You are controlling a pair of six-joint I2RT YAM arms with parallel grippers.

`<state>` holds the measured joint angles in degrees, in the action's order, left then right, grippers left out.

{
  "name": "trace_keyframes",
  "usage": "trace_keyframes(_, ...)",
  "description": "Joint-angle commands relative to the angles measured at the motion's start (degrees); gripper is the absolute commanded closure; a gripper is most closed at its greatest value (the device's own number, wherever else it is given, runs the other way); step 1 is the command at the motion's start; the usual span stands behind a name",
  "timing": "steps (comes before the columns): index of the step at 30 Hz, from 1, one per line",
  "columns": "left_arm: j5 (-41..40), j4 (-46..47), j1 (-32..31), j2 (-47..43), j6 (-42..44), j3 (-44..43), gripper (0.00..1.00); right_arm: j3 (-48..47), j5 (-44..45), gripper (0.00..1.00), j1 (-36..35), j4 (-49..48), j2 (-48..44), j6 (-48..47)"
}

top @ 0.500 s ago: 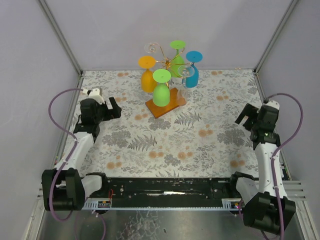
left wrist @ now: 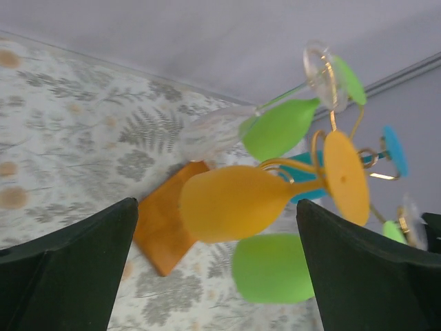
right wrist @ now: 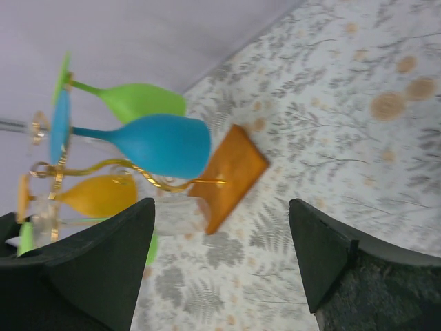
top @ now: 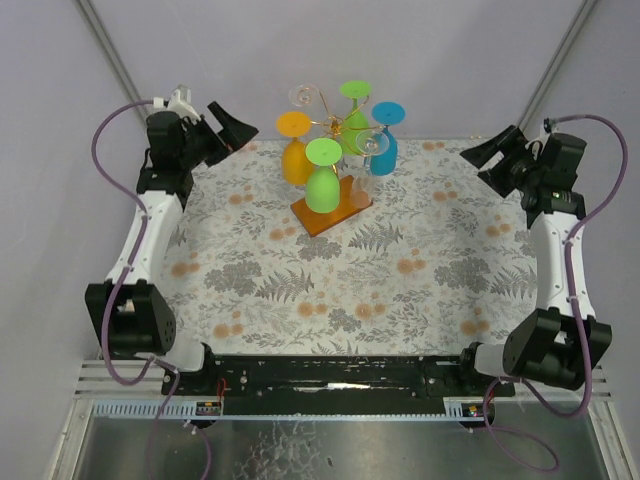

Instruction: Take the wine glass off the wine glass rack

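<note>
The orange glass's foot rim sticks out above the rack's gold wire, so my left gripper needs to tilt toward level and move to it.
The wine glass rack [top: 335,124] is a gold wire stand on an orange base [top: 322,217] at the back middle. Several wine glasses hang from it upside down: orange [top: 295,155], two green [top: 321,182], blue [top: 384,142] and clear ones [top: 300,96]. My left gripper [top: 232,130] is open and empty, raised to the left of the rack, apart from it. In the left wrist view [left wrist: 215,227] the orange glass [left wrist: 234,203] lies ahead between the fingers. My right gripper [top: 490,160] is open and empty, raised to the right of the rack. Its wrist view [right wrist: 222,207] shows the blue glass [right wrist: 162,145].
The table carries a floral cloth [top: 380,280]. Grey walls with metal corner posts [top: 120,70] close in the back and sides, near both raised arms. Purple cables [top: 105,150] loop beside each arm.
Both arms have risen and swung toward the back of the table. Each open gripper now points at the rack from its own side. The glasses have not moved.
</note>
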<state>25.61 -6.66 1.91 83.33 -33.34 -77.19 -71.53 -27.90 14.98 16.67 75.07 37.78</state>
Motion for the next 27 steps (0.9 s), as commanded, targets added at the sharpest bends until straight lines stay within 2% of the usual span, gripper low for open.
trace_keyframes(1, 9.9, 1.7, 0.2, 7.0, -16.3, -7.3, 0.07, -7.2, -10.8, 0.15, -0.4, -8.3, 3.3, 12.0)
trace_keyframes(4, 14.1, 7.8, 0.3, 9.1, -25.5, -7.2, 0.14, -9.2, -12.0, 0.15, -0.5, -9.8, 4.5, 13.9)
trace_keyframes(8, 17.3, 13.2, 0.3, 9.0, -33.7, -5.7, 0.18, -8.3, -13.5, 0.10, -0.7, -11.5, 4.1, 14.5)
trace_keyframes(10, 18.1, 15.8, 0.3, 8.6, -36.8, -4.5, 0.20, -7.1, -13.7, 0.02, -0.7, -12.2, 3.7, 14.6)
trace_keyframes(18, 19.2, 17.0, -1.4, 6.8, -39.2, -4.7, 0.34, -5.2, -14.7, 0.01, -0.7, -13.7, 3.5, 14.7)
trace_keyframes(27, 19.5, 17.1, -3.4, 8.0, -39.7, -4.9, 0.44, -4.7, -14.8, 0.01, -0.7, -13.8, 3.3, 14.6)
